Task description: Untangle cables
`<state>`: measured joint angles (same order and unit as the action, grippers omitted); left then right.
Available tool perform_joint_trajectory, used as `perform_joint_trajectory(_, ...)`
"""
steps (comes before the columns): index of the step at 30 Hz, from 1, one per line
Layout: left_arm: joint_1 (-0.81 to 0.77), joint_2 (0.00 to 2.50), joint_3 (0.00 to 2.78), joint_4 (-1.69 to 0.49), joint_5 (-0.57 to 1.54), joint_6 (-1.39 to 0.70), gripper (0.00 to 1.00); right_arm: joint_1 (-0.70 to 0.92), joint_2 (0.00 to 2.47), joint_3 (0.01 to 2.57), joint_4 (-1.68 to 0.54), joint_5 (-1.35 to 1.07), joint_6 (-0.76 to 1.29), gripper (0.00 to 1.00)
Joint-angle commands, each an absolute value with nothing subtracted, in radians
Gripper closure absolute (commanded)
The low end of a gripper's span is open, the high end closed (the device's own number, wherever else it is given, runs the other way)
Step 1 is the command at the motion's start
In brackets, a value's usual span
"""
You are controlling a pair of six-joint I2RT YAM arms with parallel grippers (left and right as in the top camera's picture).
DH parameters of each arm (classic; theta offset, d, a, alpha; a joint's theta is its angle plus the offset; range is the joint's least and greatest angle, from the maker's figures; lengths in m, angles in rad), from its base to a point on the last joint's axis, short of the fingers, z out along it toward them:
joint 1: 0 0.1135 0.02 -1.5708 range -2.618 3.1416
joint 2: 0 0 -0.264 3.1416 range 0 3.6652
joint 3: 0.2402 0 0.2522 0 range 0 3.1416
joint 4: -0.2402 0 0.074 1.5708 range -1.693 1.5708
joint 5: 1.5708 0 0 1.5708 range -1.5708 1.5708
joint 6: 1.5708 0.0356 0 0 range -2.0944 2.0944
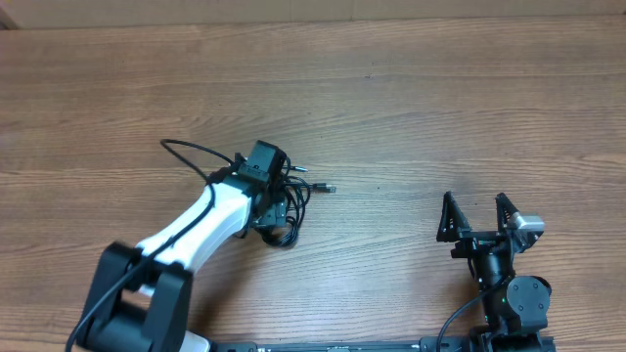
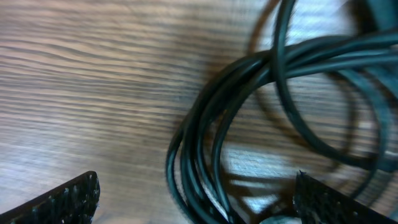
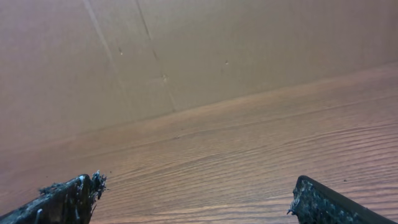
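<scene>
I should next lower my left gripper slightly onto the bundled cords' curved bend and close it there, as these cord parts run between its open fingers.
The cables are a small tangle of thin black cords on the wooden table, with a plug end sticking out to the right. The loop off to the left is my left arm's own cable. My left gripper sits right over the tangle, largely hiding it. In the left wrist view the bundled cords lie between my open fingers, close below. My right gripper is open and empty at the right front. Its wrist view shows only bare table between the fingertips.
The wooden table stretches wide behind and between the arms. A brown cardboard wall stands beyond the table's far edge in the right wrist view. My left arm's white link runs from the front left up to the tangle.
</scene>
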<state>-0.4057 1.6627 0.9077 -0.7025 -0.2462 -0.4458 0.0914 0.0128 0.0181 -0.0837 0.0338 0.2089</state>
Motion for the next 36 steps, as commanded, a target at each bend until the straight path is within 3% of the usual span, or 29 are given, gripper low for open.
perform_joint_trajectory(1, -0.404, 1.726, 0.896, -0.702, -0.239, -0.455, 0.0, 0.091, 0.003, 0.008, -0.081, 0.043, 0.209, 0.0)
perform_joint_trajectory(7, -0.404, 1.745, 0.896, -0.691, -0.238, -0.461, 0.02, 0.091, 0.003, 0.008, -0.081, 0.043, 0.209, 0.0)
perform_joint_trajectory(9, -0.404, 1.745, 0.896, -0.69, -0.235, -0.461, 0.18, 0.091, 0.003, 0.008, -0.081, 0.043, 0.209, 0.0)
perform_joint_trajectory(10, -0.404, 1.745, 0.896, -0.69, -0.235, -0.461, 0.32, 0.091, 0.003, 0.008, -0.081, 0.043, 0.209, 0.0)
perform_joint_trajectory(17, -0.404, 1.745, 0.896, -0.687, -0.235, -0.461, 0.95, 0.091, 0.003, 0.008, -0.081, 0.043, 0.209, 0.0)
perform_joint_trajectory(28, -0.405, 1.741, 0.908, -0.672, -0.232, -0.435, 0.96, 0.091, 0.003, 0.008, -0.081, 0.043, 0.209, 0.0)
perform_joint_trajectory(36, -0.416, 1.583, 1.016, -0.694, -0.092, -0.245, 0.96, 0.091, 0.003, 0.008, -0.081, 0.043, 0.209, 0.0)
